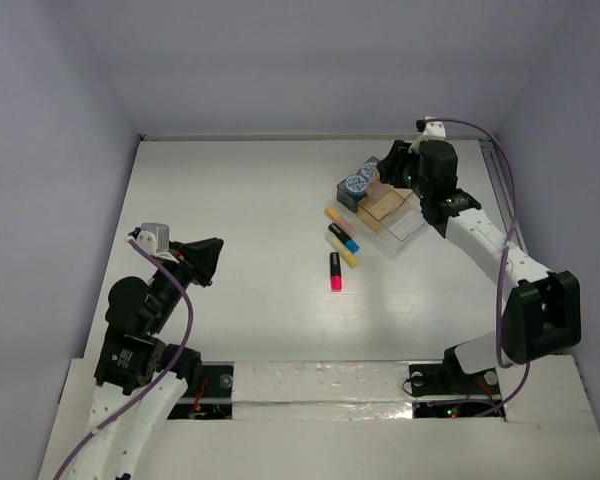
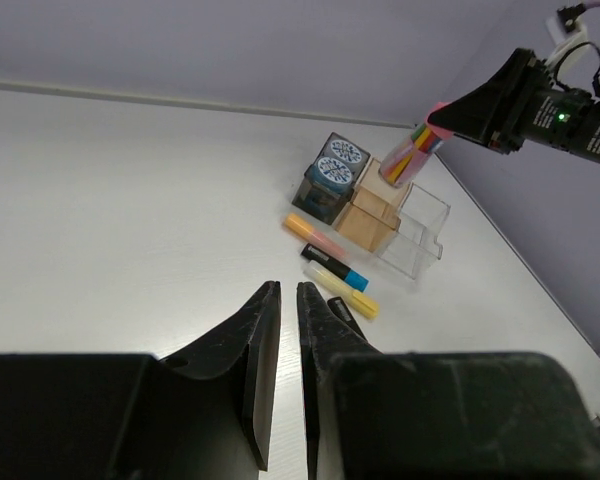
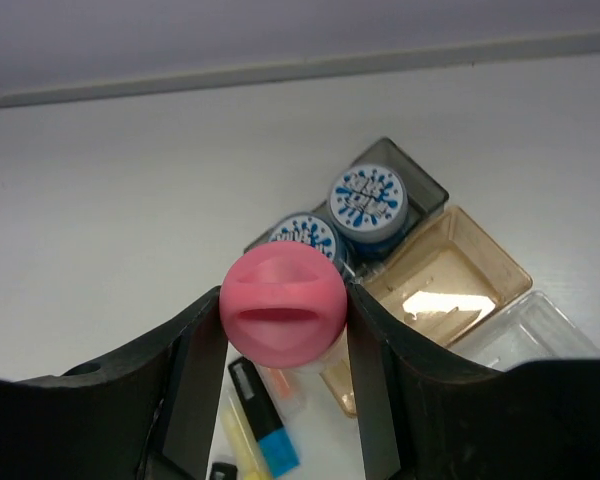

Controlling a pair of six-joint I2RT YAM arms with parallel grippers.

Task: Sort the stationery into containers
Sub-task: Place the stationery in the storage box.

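I will move my right gripper down toward the amber tray's bare bottom next and release the held clear tube there, as the amber tray [image 3: 450, 280] stands open and empty below the tube.
My right gripper [image 3: 283, 322] is shut on the stubby pink-topped clear tube, holding it in the air above the joined trays, near the amber tray [image 3: 450, 280] and tilted, as the left wrist view shows the tube [image 2: 410, 155]. Two blue-and-white pots [image 3: 368, 195] [image 3: 302, 235] sit in the dark grey tray [image 1: 348, 190]. The clear tray [image 1: 405, 225] holds nothing. The orange [image 1: 333, 215], black-blue [image 1: 344, 238], yellow [image 1: 342, 251] and pink-black [image 1: 335, 271] markers lie on the table beside the trays. My left gripper [image 1: 205, 262] hovers far left with nothing in it, its jaws nearly together.
The white table [image 1: 240, 210] is bounded by grey walls at the back and sides. A metal rail [image 1: 500, 180] runs along the back edge. The right arm reaches over the table's right side.
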